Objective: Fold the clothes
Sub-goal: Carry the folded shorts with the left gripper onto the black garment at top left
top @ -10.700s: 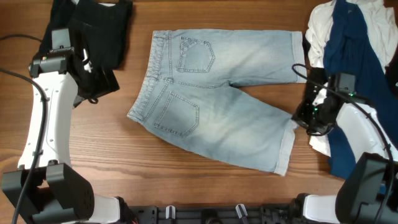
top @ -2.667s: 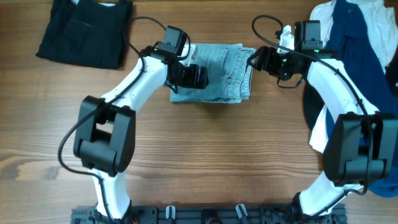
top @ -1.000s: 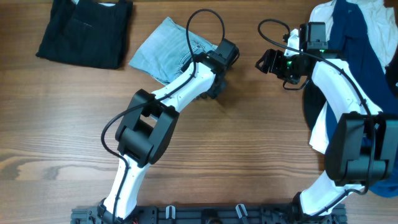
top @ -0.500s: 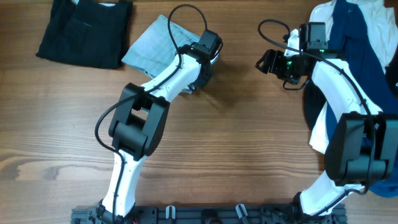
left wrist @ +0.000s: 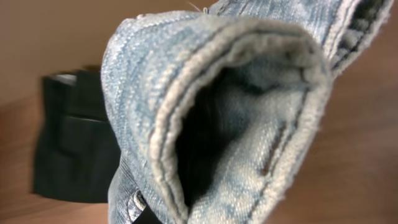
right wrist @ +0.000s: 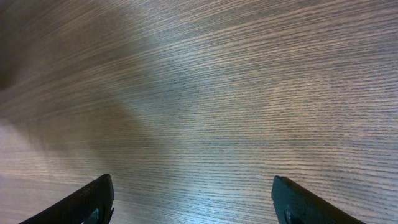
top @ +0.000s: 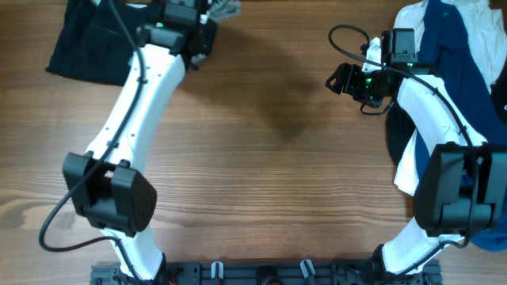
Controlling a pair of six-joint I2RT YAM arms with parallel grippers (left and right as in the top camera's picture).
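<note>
The folded black garment [top: 93, 47] is below my left gripper and to its left in the overhead view. I should carry the shorts [top: 226, 8] over it, lower them and let them go.
The clothes, pale blue denim shorts folded into a bundle [left wrist: 224, 106], hang from my left gripper [top: 207, 19], which is shut on them at the table's far back left. In the overhead view only a grey-blue corner of the shorts [top: 226, 8] shows at the top edge, beside the arm. In the left wrist view the denim fills most of the frame and hides the jaws, apart from a sliver of one black fingertip [left wrist: 147, 218]. My right gripper [top: 339, 79] hovers open over bare wood at the back right, its fingertips [right wrist: 93, 198] wide apart with nothing between them.
A folded black garment [top: 87, 43] lies at the back left, just beside and below the held shorts; it shows as a dark garment [left wrist: 71, 143] in the left wrist view too. A heap of white and navy clothes [top: 447, 55] covers the right edge.
My left gripper has carried the shorts from the table's upper middle up and left to the back left corner, next to the black garment. The right arm has moved up and back, and its gripper has opened.
</note>
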